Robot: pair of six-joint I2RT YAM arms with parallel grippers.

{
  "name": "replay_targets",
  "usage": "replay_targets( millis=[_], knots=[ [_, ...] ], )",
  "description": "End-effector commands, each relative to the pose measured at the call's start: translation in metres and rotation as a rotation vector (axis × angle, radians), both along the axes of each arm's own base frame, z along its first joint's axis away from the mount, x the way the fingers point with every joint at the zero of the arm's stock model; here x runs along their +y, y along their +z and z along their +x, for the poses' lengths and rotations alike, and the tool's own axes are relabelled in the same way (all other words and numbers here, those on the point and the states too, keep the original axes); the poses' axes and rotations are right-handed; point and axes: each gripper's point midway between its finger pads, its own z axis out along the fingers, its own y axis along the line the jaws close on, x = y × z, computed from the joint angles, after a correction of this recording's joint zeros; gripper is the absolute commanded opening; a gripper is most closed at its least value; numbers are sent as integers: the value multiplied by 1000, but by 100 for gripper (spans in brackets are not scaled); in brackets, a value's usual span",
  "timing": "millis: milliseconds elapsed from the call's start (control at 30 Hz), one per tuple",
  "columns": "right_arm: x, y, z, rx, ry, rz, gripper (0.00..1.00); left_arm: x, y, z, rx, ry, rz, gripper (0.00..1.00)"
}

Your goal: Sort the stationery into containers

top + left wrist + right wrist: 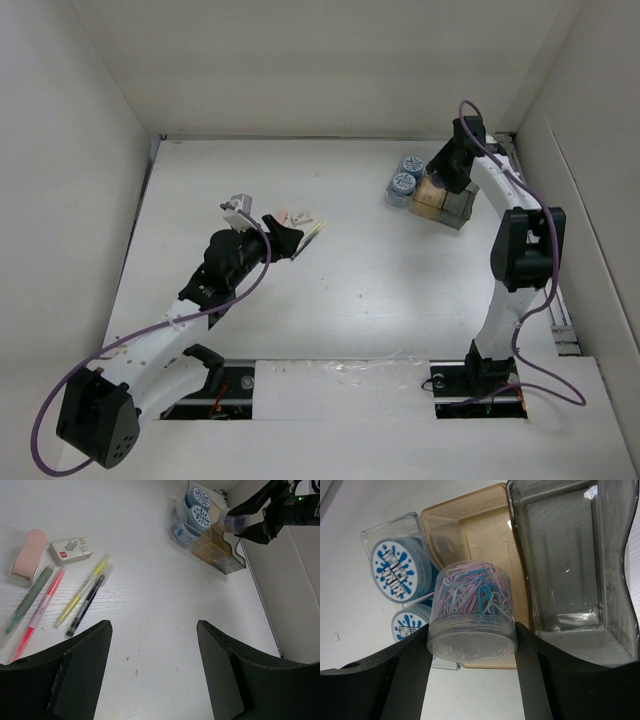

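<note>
The tan box below is empty beside the filled clear boxes, so the robot's right gripper should move down a little toward that box next and let go of the jar there.
My right gripper (472, 642) is shut on a clear jar of coloured paper clips (472, 605) and holds it over the tan box (470, 530), beside the smoky grey box (565, 560). Two blue cylinders (394, 570) (407, 625) stand in the clear boxes. In the top view the containers (445, 205) sit at the far right under the right gripper (442, 178). My left gripper (152, 665) is open and empty above bare table. To its left lie a pinkish block (29, 554), a grey-green pen (29, 597), a pink pen (42, 607), a yellow pen (82, 590) and a dark pen (86, 605).
A small white box with a red label (71, 550) lies beside the pinkish block. White walls close in the table on the left, back and right; the containers stand close to the right wall (560, 180).
</note>
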Motion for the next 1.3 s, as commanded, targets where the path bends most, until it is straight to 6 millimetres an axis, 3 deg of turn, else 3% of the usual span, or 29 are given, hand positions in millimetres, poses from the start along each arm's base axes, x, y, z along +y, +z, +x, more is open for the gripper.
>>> replay_targets(
  millis=[0, 67, 133, 233, 467, 767, 967, 1267],
  knots=[
    [-8, 29, 17, -88, 5, 63, 56, -3, 9, 5, -44, -4, -1, 66],
    [-4, 26, 19, -87, 28, 101, 56, -3, 9, 5, -44, -4, -1, 66],
    [-16, 22, 20, -80, 2, 114, 56, -3, 9, 5, -44, -4, -1, 66],
    [-17, 21, 22, -80, 10, 137, 61, -3, 6, 6, -36, -4, 3, 66],
    [-6, 7, 24, -64, 50, 214, 64, -7, 7, 10, -37, -13, 1, 66],
    [1, 33, 26, -150, 71, 227, 60, -7, 3, 10, -27, -13, 6, 66],
    [-3, 6, 28, -74, 47, 215, 60, -8, 3, 10, -23, -12, -2, 66],
    [-5, -1, 33, -78, 19, 215, 64, -8, 2, 12, -23, -12, -2, 66]
  ],
)
